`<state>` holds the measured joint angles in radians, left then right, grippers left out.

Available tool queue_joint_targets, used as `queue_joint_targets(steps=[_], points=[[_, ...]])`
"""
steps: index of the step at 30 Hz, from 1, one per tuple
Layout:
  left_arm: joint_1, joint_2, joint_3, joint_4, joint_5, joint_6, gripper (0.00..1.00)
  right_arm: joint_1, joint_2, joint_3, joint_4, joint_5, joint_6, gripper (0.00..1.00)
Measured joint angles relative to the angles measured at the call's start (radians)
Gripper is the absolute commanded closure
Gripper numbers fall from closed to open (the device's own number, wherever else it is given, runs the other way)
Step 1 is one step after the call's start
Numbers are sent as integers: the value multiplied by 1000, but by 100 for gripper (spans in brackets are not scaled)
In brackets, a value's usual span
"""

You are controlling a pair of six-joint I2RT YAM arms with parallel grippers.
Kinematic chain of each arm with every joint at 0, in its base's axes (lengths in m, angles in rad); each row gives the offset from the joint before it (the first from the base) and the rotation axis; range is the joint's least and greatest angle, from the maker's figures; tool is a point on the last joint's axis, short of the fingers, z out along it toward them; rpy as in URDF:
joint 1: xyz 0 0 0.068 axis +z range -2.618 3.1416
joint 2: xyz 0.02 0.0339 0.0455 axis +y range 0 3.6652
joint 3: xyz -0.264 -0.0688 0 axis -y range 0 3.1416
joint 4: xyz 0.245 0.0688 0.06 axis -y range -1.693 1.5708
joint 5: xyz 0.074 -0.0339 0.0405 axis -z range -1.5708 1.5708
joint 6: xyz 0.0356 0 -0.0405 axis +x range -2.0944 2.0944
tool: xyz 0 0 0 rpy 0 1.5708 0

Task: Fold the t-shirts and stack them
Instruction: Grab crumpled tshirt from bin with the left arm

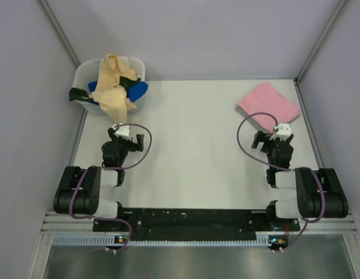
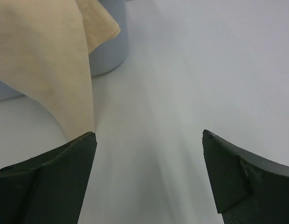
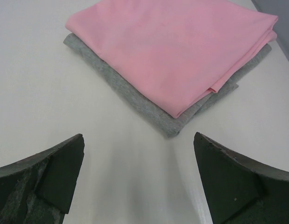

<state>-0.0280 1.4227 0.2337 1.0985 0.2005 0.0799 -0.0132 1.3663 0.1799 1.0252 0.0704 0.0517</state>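
Observation:
The left gripper rises next, reaches outward over the tub, then lowers onto the peach t-shirt's fold, since the shirt drapes above my low fingers.
A folded pink t-shirt lies at the table's back right, on top of a folded grey shirt; the pink one also shows in the right wrist view. A pale peach-yellow t-shirt hangs out of the white tub at the back left, with dark green and blue cloth beside it. The peach shirt also fills the upper left of the left wrist view. My left gripper is open and empty, just in front of the tub. My right gripper is open and empty, just in front of the pink stack.
The white table is boxed in by pale walls at the back and both sides. The tub's wall stands close ahead of the left gripper. Purple cables loop from both wrists.

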Motion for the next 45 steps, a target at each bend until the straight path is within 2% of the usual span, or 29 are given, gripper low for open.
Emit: queue_joint_targets(steps=[6,10,12,14,19,23,26,30,35,39,42,44,45], points=[[0,0,0,0,0,0,1,0,-3,3,-10,0,0,1],[0,0,0,0,3,1,1,0,-94,106,-230,-3,3,1],[0,-21,19,-64,27,8,1,0,-169,161,-302,-10,20,2],[1,-70,88,-217,80,31,1,0,-249,208,-346,-47,45,4],[1,-164,409,-662,280,143,4,0,-346,381,-498,-209,137,8],[1,-193,697,-1133,444,283,5,32,-351,544,-630,-332,190,9],[0,-164,932,-1379,443,300,9,82,-365,621,-679,-408,214,10],[9,-39,1232,-1558,288,280,11,141,-385,647,-730,-475,226,10],[63,245,1579,-1713,103,253,19,175,-393,652,-825,-522,214,10],[103,485,1793,-1838,-17,242,22,177,-405,652,-859,-527,205,10],[122,616,1892,-1931,-38,233,24,178,-405,652,-867,-528,194,10],[127,652,1907,-1989,-37,233,33,179,-405,652,-872,-528,190,10],[127,662,1909,-2010,-37,233,42,180,-405,652,-872,-528,187,10]])
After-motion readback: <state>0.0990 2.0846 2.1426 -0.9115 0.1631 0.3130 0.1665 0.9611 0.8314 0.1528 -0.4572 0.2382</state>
